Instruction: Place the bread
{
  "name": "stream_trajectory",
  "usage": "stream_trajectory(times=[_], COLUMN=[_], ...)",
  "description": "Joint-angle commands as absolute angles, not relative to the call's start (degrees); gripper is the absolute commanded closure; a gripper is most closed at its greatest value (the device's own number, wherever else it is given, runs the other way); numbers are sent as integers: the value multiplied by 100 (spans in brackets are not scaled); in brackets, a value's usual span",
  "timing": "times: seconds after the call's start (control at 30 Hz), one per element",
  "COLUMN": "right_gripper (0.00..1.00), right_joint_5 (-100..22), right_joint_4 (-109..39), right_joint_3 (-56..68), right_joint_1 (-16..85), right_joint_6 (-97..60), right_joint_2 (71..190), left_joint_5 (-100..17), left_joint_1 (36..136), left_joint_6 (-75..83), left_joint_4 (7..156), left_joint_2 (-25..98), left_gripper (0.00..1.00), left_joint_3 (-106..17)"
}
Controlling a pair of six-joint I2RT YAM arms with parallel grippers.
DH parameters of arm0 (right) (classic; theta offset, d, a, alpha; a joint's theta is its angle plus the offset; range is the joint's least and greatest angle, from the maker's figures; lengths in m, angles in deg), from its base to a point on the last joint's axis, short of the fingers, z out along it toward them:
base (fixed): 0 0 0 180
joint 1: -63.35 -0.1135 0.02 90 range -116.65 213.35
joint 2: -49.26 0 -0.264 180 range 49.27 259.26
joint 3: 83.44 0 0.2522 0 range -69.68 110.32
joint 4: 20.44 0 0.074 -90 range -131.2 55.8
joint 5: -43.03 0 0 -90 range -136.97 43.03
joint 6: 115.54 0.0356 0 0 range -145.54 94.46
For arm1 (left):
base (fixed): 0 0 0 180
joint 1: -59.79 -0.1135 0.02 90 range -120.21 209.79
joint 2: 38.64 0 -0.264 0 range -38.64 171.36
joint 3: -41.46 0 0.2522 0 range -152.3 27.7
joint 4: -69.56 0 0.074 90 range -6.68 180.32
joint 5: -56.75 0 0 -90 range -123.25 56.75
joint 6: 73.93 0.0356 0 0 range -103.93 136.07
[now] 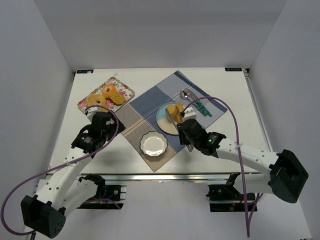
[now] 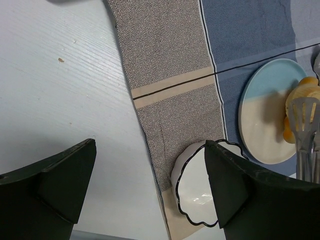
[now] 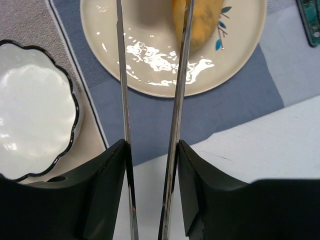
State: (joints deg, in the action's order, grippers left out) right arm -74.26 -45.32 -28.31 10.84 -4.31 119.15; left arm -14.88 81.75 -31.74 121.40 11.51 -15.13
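Observation:
My right gripper will carry the parted tongs outward and to the left in the top view, around the oval pastry (image 1: 117, 98), because the pastry is still on the tray.
Golden-yellow bread (image 1: 174, 110) lies on the pale blue-and-cream plate (image 1: 163, 120) on the blue cloth. In the right wrist view it is a golden loaf (image 3: 200, 20) at the plate's far side (image 3: 150, 75). My right gripper (image 3: 152, 145) is shut on metal tongs (image 3: 122, 75), whose arms stand apart and reach over the plate, the right arm across the loaf. In the top view this gripper (image 1: 186, 131) is just near of the plate. My left gripper (image 2: 150, 150) (image 1: 99, 119) is open and empty above the bare table, left of the cloth. The left wrist view shows bread (image 2: 306, 92) and the tongs' tip (image 2: 305, 107).
A floral tray (image 1: 125, 90) with a ring doughnut (image 1: 109, 91) and other pastries sits at the back left. A white scalloped bowl (image 1: 152, 144) stands on the cloth's near corner, also in the left wrist view (image 2: 197, 192). Cutlery (image 1: 188, 94) and a green-handled tool (image 1: 203, 108) lie behind the plate.

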Motion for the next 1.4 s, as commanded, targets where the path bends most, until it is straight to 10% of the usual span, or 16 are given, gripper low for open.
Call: stream_trajectory(times=[0.0,0.93,1.37], right_gripper=[52,42,45], right_joint_5=[-7125,-6623,-5005], right_joint_4=[-4397,-4493,-4070], right_joint_3=[-2608,-1801,1051], right_joint_1=[1097,1088,1027], right_joint_6=[-479,-847,-2516], right_joint_2=[11800,11676,14557], left_joint_5=[-1523,-1471,-1242], left_joint_1=[8194,8194,8194], left_joint_6=[-3122,-3122,-3236], left_joint_4=[12049,12164,12585], left_joint_2=[1031,908,496], left_gripper=[2,2,2], left_joint_3=[-1528,-1624,-1686])
